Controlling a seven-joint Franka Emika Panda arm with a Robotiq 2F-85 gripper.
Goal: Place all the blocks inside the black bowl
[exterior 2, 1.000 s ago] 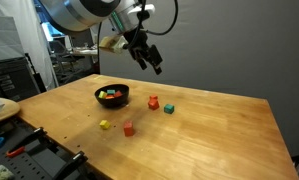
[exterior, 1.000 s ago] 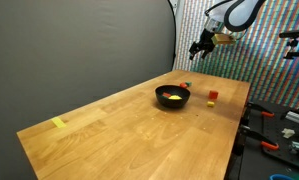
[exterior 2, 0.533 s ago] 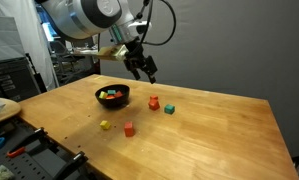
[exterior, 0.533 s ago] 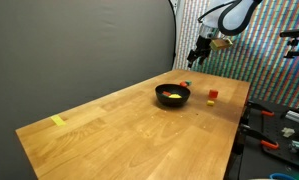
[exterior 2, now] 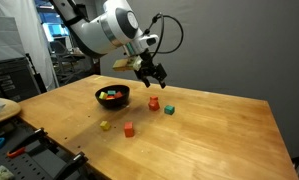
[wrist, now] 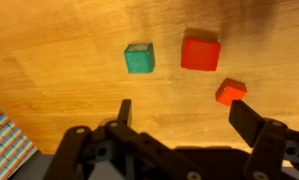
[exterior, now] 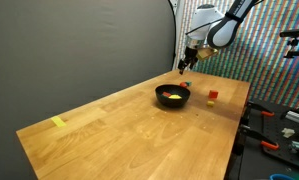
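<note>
The larger red block point(wrist: 200, 55) is below, next to the orange-red block point(wrist: 229, 91), so my gripper will go down next until its open fingers are on both sides of the larger block.
The black bowl point(exterior 2: 112, 96) point(exterior: 172, 96) sits on the wooden table and holds some coloured blocks. In an exterior view a red block point(exterior 2: 153, 102) and a green block point(exterior 2: 169, 109) lie beside the bowl. A yellow block point(exterior 2: 105, 125) and another red block point(exterior 2: 128, 128) lie nearer the table's edge. My gripper point(exterior 2: 154, 75) point(exterior: 187, 62) hangs open in the air above the red and green blocks. The wrist view shows the green block point(wrist: 139, 58), a red block point(wrist: 200, 53) and an orange-red block point(wrist: 229, 91) below my empty gripper point(wrist: 186, 118).
A yellow marker point(exterior: 57, 122) lies near the far end of the table point(exterior: 119, 125). Tools and clutter fill a bench point(exterior: 284, 125) beside the table. A dark curtain point(exterior: 79, 40) hangs behind it.
The arm has swung over and come down toward the table, from higher up to a place above the red and green blocks. The jaws stayed open; no block moved.
</note>
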